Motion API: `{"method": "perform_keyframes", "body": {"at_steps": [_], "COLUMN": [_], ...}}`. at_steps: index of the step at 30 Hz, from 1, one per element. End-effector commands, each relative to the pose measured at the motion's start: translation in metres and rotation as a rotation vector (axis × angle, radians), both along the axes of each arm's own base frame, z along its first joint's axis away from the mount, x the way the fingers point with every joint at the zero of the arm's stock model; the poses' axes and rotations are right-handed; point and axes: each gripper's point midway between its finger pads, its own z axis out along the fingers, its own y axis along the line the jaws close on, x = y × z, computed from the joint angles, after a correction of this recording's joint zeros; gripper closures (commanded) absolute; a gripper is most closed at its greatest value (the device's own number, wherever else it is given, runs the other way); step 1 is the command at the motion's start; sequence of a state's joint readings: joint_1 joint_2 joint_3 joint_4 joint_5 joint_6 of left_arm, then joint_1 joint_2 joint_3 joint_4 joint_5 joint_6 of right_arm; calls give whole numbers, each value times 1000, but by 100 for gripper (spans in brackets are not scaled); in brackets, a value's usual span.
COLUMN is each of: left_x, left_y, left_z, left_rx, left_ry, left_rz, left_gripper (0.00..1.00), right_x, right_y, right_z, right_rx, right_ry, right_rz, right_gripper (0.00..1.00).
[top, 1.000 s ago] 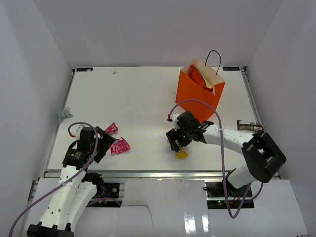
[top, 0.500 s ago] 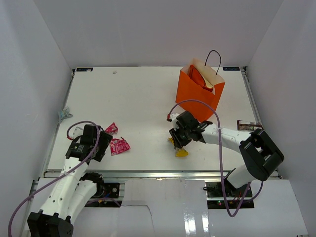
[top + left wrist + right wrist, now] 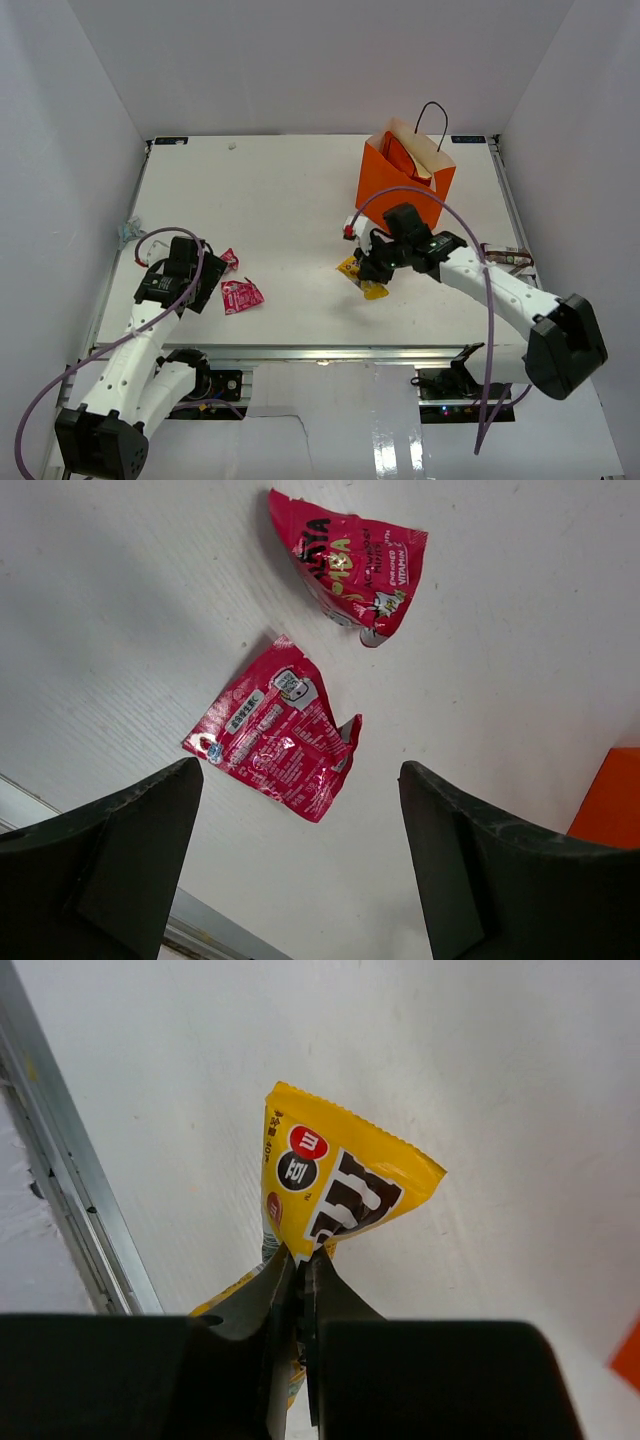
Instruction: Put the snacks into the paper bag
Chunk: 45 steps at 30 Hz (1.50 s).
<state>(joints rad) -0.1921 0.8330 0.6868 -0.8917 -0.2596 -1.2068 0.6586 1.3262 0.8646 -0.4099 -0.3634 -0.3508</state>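
Note:
My open left gripper moves outward and down onto the packet's near edge [image 3: 229, 264] [image 3: 345, 605] next, since the farther pink packet lies below and outward of it.
The orange paper bag [image 3: 398, 190] stands upright at the back right, with a red-orange chip bag [image 3: 405, 158] inside it. My right gripper [image 3: 372, 272] is shut on the small yellow candy wrapper [image 3: 364, 284], in front of and left of the paper bag. In the right wrist view the wrapper [image 3: 340, 1185] sticks out beyond the pinched gripper [image 3: 300, 1255], above the table. Two pink packets [image 3: 241, 296] [image 3: 226, 260] lie at the front left. My left gripper [image 3: 300, 772] hangs open just left of the packets.
A brown wrapper [image 3: 505, 255] lies by the right wall. A small pale crumpled thing [image 3: 128, 232] sits at the left edge. A metal rail [image 3: 300, 350] runs along the table's front edge. White walls close in three sides. A corner of the paper bag [image 3: 610, 800] shows in the left wrist view.
My right gripper has shut on the yellow wrapper and carried it up and toward the paper bag. My left gripper has narrowed slightly and shifted a little left of the packets.

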Motion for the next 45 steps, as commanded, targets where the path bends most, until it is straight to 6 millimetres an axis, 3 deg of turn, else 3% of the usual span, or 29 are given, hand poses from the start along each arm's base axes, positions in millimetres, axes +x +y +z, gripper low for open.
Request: {"method": "perform_keyframes", "body": {"at_steps": [1, 2, 5, 6, 8, 9, 13, 17, 18, 21, 27, 31, 32, 35, 37, 41, 45], "left_x": [16, 18, 23, 23, 26, 25, 32, 36, 36, 37, 37, 37, 38, 37, 35, 33, 39], "left_y": [4, 3, -1, -6, -10, -15, -24, -29, -30, -32, -33, -31, -31, -24, -14, -5, -2], "left_z": [28, 30, 39, 42, 47, 49, 62, 67, 67, 65, 62, 55, 54, 43, 31, 14, 5], "left_rx": [69, 77, 107, 99, 114, 104, 110, 124, 132, 130, 111, 100, 90, 56, 61, 22, 12], "left_ry": [-100, -113, -163, -183, -226, -249, -338, -358, -354, -341, -335, -312, -307, -244, -169, -53, 32], "left_rz": [-65, -86, -174, -211, -271, -305, -380, -439, -454, -470, -453, -429, -414, -301, -212, -39, 51], "left_gripper": [10, 9, 8, 7, 6, 6, 3, 2, 2, 2, 2, 2, 2, 2, 2, 2, 3], "right_x": [13, 24, 51, 72, 86, 102, 137, 180, 196, 221, 241, 239, 237, 231, 219, 188, 155], "right_y": [19, 21, 6, -8, -23, -41, -71, -85, -90, -101, -114, -114, -115, -122, -121, -134, -145], "right_z": [109, 151, 231, 280, 328, 361, 406, 388, 373, 340, 290, 265, 264, 268, 280, 305, 289], "right_rx": [214, 261, 343, 381, 470, 496, 562, 516, 487, 424, 325, 285, 279, 288, 325, 420, 419], "right_ry": [-308, -412, -574, -657, -675, -732, -776, -766, -747, -707, -662, -627, -623, -617, -598, -534, -471], "right_rz": [236, 238, 163, 96, 11, -57, -215, -334, -368, -423, -449, -425, -426, -437, -402, -344, -306], "right_gripper": [92, 92, 92, 92, 92, 92, 92, 92, 92, 92, 89, 72, 59, 39, 33, 29, 27]}}
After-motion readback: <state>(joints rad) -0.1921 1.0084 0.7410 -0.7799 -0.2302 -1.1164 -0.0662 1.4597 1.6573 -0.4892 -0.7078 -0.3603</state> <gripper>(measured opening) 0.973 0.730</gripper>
